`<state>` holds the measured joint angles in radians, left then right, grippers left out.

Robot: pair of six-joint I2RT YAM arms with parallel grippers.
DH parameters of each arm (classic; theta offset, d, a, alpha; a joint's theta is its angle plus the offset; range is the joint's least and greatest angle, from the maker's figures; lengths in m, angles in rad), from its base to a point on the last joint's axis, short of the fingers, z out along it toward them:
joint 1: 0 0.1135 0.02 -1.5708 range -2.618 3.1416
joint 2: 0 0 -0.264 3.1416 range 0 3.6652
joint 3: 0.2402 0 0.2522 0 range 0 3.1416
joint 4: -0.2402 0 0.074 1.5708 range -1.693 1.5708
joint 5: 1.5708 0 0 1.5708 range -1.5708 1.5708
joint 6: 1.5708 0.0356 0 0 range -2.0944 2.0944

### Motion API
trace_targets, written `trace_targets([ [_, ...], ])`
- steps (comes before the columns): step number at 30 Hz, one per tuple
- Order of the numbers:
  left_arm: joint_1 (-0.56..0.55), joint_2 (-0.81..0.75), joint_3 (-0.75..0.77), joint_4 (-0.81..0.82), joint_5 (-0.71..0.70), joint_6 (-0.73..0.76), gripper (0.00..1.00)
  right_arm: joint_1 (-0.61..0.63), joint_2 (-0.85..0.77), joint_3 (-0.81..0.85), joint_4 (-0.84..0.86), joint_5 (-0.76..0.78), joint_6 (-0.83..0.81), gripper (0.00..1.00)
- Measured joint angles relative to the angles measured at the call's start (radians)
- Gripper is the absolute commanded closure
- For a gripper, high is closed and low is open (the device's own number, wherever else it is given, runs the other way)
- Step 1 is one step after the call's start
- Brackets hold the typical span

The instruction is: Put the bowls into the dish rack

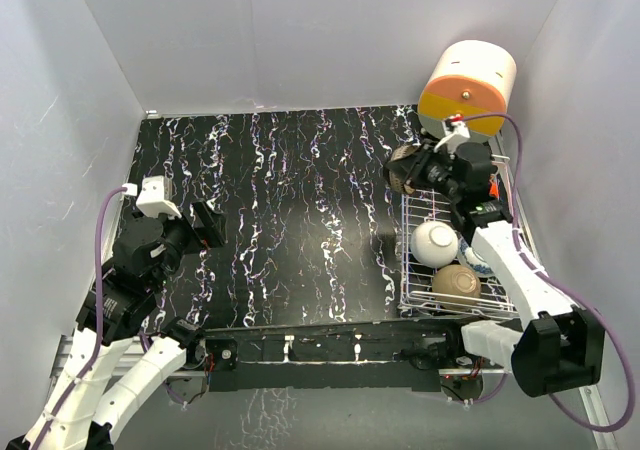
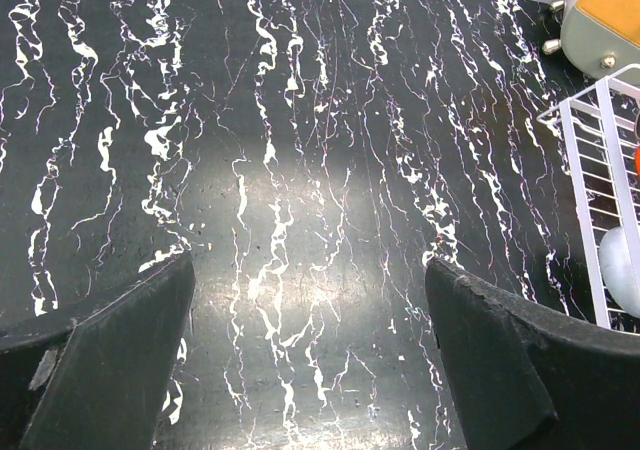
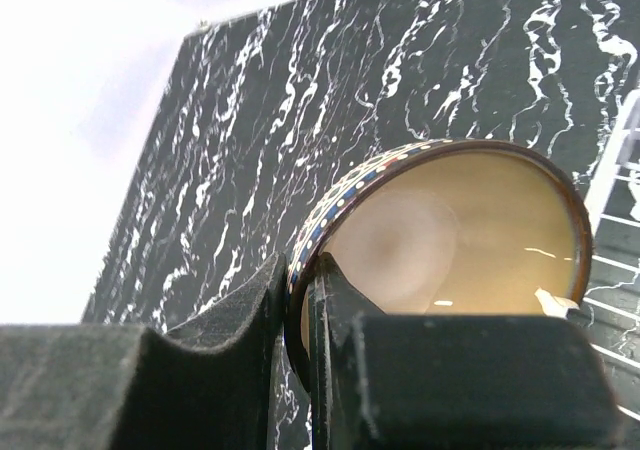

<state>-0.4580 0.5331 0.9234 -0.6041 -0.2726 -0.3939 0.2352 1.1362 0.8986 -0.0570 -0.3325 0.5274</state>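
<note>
The wires inside the rack's edge, beyond the white bowl, are bare. My right gripper will next tilt the bowl, bring it down there and let go of the dark brown rim.
My right gripper (image 1: 418, 170) is shut on the rim of the tan-gold bowl with the dark brown patterned outside (image 1: 403, 167). It holds the bowl tilted on edge above the far left corner of the silver wire dish rack (image 1: 407, 270). In the right wrist view the fingers (image 3: 250, 310) pinch the rim of this bowl (image 3: 470, 240), and the rack's wires (image 3: 625, 160) show at the right. A white bowl (image 1: 434, 242) and a tan bowl, upside down (image 1: 456, 283), sit in the rack, with a blue-and-white bowl (image 1: 472, 258) partly hidden behind them. My left gripper (image 1: 208, 226) is open and empty over the table at the left.
An orange-and-cream drum-shaped box (image 1: 467, 85) stands behind the rack at the far right corner. White walls close in the table on three sides. The left wrist view shows the rack's left side (image 2: 590, 200), the white bowl (image 2: 625, 265) and the box (image 2: 600, 30) at its right edge.
</note>
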Motion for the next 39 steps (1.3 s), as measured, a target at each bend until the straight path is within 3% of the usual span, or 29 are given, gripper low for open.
trace_targets([
  [6,0.000,0.000,0.000,-0.005,0.000,0.000,0.03,-0.249,-0.004,-0.141,0.190,-0.243,0.174,0.92],
  [13,0.000,-0.007,0.011,-0.019,0.000,0.001,0.03,-0.503,0.106,-0.403,0.693,-0.441,0.531,0.92],
  [26,0.000,-0.008,0.032,-0.027,-0.001,0.001,0.03,-0.542,0.488,-0.457,1.429,-0.526,0.924,0.92],
  [30,0.000,-0.002,0.039,-0.032,-0.002,0.006,0.03,-0.549,0.556,-0.457,1.501,-0.513,0.959,0.92],
  [39,0.000,0.014,0.052,-0.032,-0.009,0.016,0.03,-0.552,0.608,-0.467,1.494,-0.462,0.970,0.91],
])
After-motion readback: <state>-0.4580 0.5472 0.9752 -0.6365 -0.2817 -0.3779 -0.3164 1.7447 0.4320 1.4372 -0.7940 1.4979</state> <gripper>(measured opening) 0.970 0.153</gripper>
